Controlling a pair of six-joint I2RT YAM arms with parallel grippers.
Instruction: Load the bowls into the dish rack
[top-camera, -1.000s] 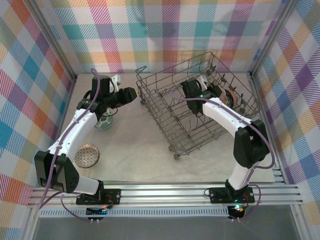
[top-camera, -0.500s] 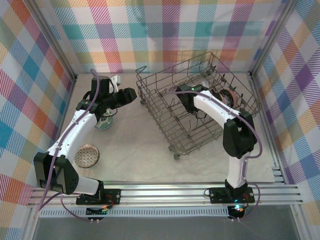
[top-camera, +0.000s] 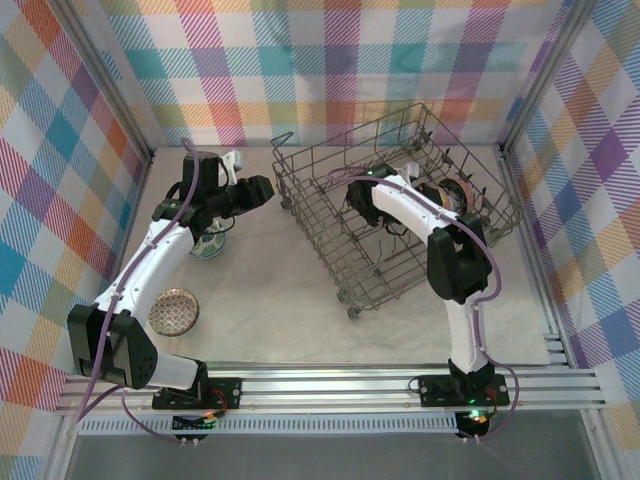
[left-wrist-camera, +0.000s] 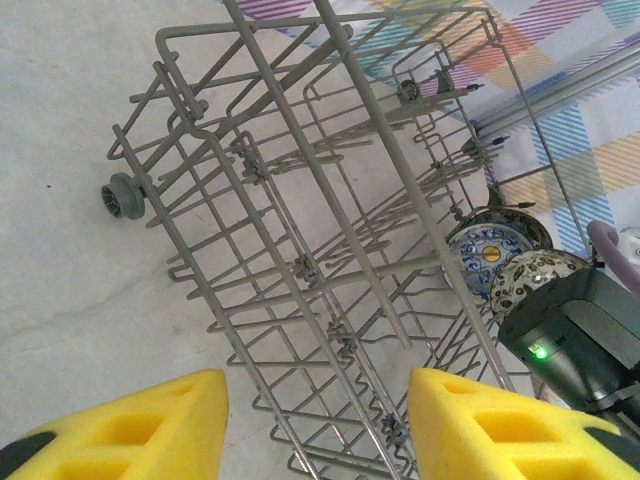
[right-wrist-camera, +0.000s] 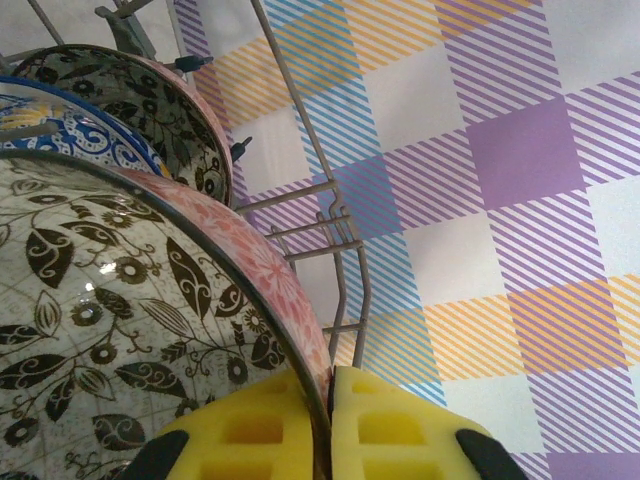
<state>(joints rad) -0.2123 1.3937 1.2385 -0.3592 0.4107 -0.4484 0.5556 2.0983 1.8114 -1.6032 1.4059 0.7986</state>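
Note:
My right gripper will move slightly toward my left gripper and open to release the pink floral bowl's rim (right-wrist-camera: 304, 364), which is between its fingers inside the rack.
Inside the dish rack (top-camera: 330, 250), my right gripper (right-wrist-camera: 328, 375) is shut on the rim of a bowl (right-wrist-camera: 120, 300) that has black leaves inside and a pink floral outside. The held bowl stands on edge beside a blue-white bowl (right-wrist-camera: 70, 125) and another leaf-patterned bowl (right-wrist-camera: 130, 90). From above, these bowls (top-camera: 462, 192) stand at the rack's far right. My left gripper (top-camera: 262, 187) hangs open and holds nothing, left of the rack and above a green bowl (top-camera: 208, 245). In the left wrist view the open left gripper (left-wrist-camera: 315, 385) faces the dish rack (left-wrist-camera: 250, 160).
A tan-brown bowl (top-camera: 174, 311) lies flat on the table at the near left. Plaid walls close in the table at the left, back and right. The rack has a small wheel (left-wrist-camera: 122, 196) at its near left corner. An aluminium rail (top-camera: 320, 385) runs along the near edge.
My right wrist has swung left inside the rack and the right elbow has folded in towards it. The left arm has not moved.

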